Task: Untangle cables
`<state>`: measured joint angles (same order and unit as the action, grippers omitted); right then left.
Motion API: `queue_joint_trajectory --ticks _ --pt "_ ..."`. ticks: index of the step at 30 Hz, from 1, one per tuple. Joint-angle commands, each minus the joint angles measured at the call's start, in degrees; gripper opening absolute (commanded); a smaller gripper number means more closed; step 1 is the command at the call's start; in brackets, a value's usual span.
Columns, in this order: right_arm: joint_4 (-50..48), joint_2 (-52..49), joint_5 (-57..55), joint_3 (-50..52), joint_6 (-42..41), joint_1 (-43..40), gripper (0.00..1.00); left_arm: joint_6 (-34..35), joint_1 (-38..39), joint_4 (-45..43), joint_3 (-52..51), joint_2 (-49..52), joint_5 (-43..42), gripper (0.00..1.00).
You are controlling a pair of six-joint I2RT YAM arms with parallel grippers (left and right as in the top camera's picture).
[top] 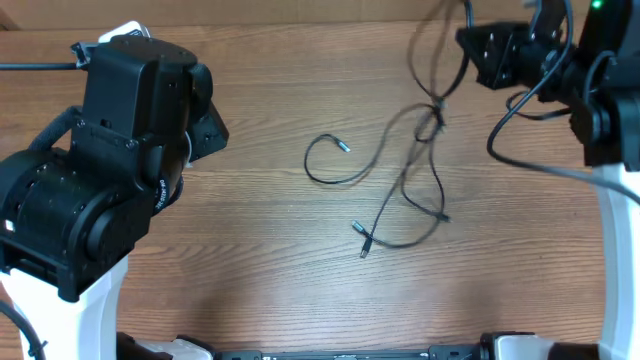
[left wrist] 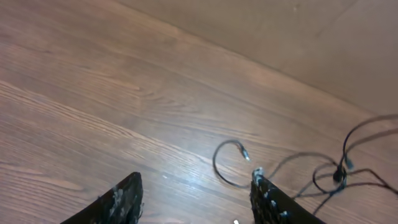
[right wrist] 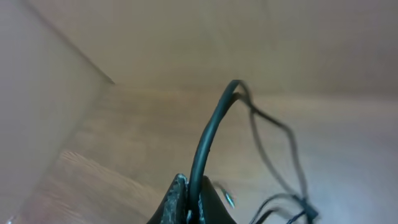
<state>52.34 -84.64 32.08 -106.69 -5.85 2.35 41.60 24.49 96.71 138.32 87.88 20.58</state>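
Observation:
The robot's right gripper should next carry the cable back and to the left in the overhead view and release it there, as bare wood by the loop (top: 338,112) lies that way.
The cables (top: 405,185) are thin black cords spread over the middle of the wooden table (top: 250,260), crossing at a knot (top: 432,118). One strand curls left into a loop (top: 325,178) that ends in a small plug (top: 345,147). Other plug ends (top: 362,240) lie toward the front. In the right wrist view my right gripper (right wrist: 193,202) is shut on a cable (right wrist: 211,130), which arches up and drops to the knot (right wrist: 305,204). My left gripper (left wrist: 196,190) hovers open over bare wood, with the loop (left wrist: 217,169) just beyond its right finger (left wrist: 268,200).
The left arm's bulky body (top: 100,170) covers the table's left side. The right arm (top: 590,90) stands at the back right with its own thicker wires. A cardboard-coloured wall (left wrist: 298,43) runs along the back edge.

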Motion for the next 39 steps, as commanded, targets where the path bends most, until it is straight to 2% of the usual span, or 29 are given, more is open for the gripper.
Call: queue_joint_trajectory --ticks 1,8,9,10,11,12,20,25,30,35,39 --pt "-1.4 1.7 1.7 -3.3 -2.7 2.9 0.04 -1.1 -0.2 0.1 -0.3 -0.4 -1.7 0.56" --pt "-1.5 0.2 1.7 -3.3 -4.3 12.6 0.04 -1.1 -0.2 -1.0 -0.3 -0.2 -4.1 0.57" --pt "-1.0 -0.2 1.7 -3.3 -3.9 14.1 0.1 -1.1 -0.2 -1.0 -0.3 -0.2 -4.3 0.57" --pt "-0.2 -0.7 1.7 -3.3 -3.1 15.6 0.4 -1.1 -0.2 -0.9 -0.3 -0.1 -4.3 0.56" --pt "0.6 -1.1 1.4 -3.3 -2.5 16.7 0.82 -1.4 -0.2 -0.8 -0.3 -0.2 -4.3 0.56" --pt "1.6 -1.3 0.9 -3.3 -1.8 17.5 1.0 -1.4 -0.2 -0.6 -0.3 -0.2 -4.3 0.56" --pt "13.2 -1.8 -21.2 -3.2 0.4 18.8 1.0 -3.1 -0.2 -0.6 -0.3 -0.2 -4.1 0.56" --pt "20.1 -3.0 -27.3 -2.5 0.3 18.8 1.0 -3.1 -0.2 -1.4 -0.3 -0.2 -4.4 0.57" --pt "19.7 -6.1 -27.6 2.3 -1.6 18.8 1.0 -3.1 -0.2 -1.8 -0.3 -0.3 -6.3 0.57" --pt "14.4 -11.6 -27.5 8.2 -1.8 18.8 1.0 -4.2 -0.2 -1.7 -0.3 -0.3 -7.1 0.57" --pt "11.6 -16.7 -27.5 9.1 -1.8 18.8 1.0 -4.3 -0.2 -1.5 -0.3 -0.3 -7.1 0.58"
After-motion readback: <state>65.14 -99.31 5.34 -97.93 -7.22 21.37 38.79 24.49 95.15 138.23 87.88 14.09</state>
